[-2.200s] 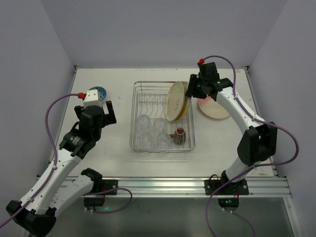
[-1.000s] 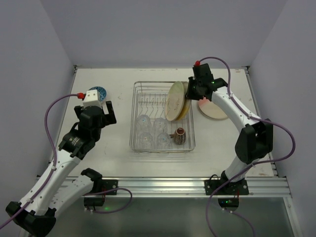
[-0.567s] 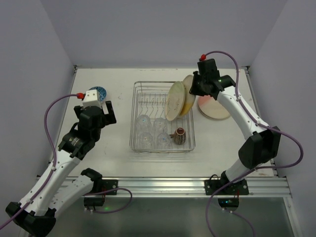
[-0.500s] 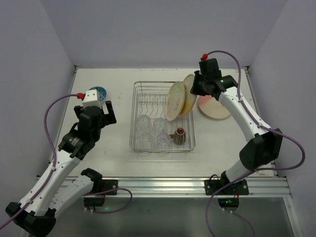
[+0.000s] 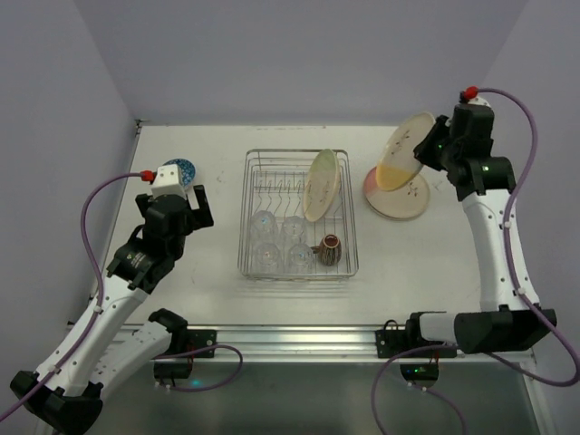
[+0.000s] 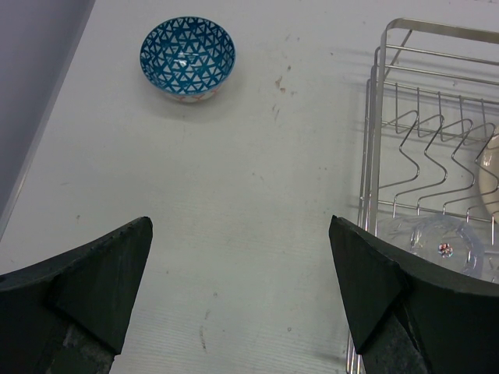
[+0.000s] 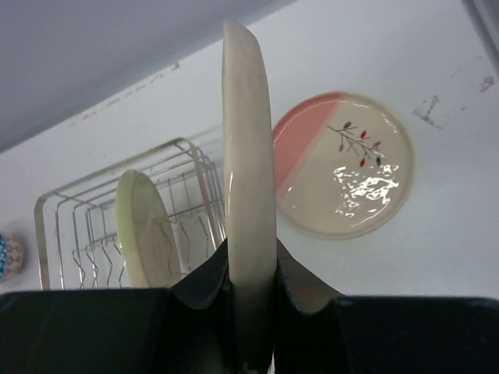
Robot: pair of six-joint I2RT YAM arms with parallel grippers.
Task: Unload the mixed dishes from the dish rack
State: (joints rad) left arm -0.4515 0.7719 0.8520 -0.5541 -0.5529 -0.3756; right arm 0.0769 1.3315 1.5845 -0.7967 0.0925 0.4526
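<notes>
The cream and yellow plate hangs steeply tilted, so next I will move my right gripper down, tilting it level, and release the cream and yellow plate's rim atop the pink and cream plate (image 5: 397, 195) (image 7: 343, 165).
My right gripper (image 5: 433, 148) (image 7: 250, 269) is shut on the rim of a cream and yellow plate (image 5: 406, 149) (image 7: 249, 179), held in the air above a pink and cream plate (image 5: 397, 195) (image 7: 343, 165) that lies flat on the table. The silver wire dish rack (image 5: 298, 214) (image 7: 86, 204) (image 6: 425, 148) holds one pale-green plate (image 5: 321, 185) (image 7: 146, 227) on edge, several clear glasses (image 5: 276, 241) and a dark brown mug (image 5: 328, 249). My left gripper (image 5: 195, 207) (image 6: 242, 288) is open and empty, left of the rack. The blue-patterned bowl (image 5: 180, 169) (image 6: 188, 57) sits on the table at far left.
Grey walls close the table on the left, back and right. A metal rail (image 5: 299, 340) runs along the near edge by the arm bases.
My right gripper has lifted the cream plate out of the rack and carried it up and right, over the flat pink plate. The left arm has not moved.
</notes>
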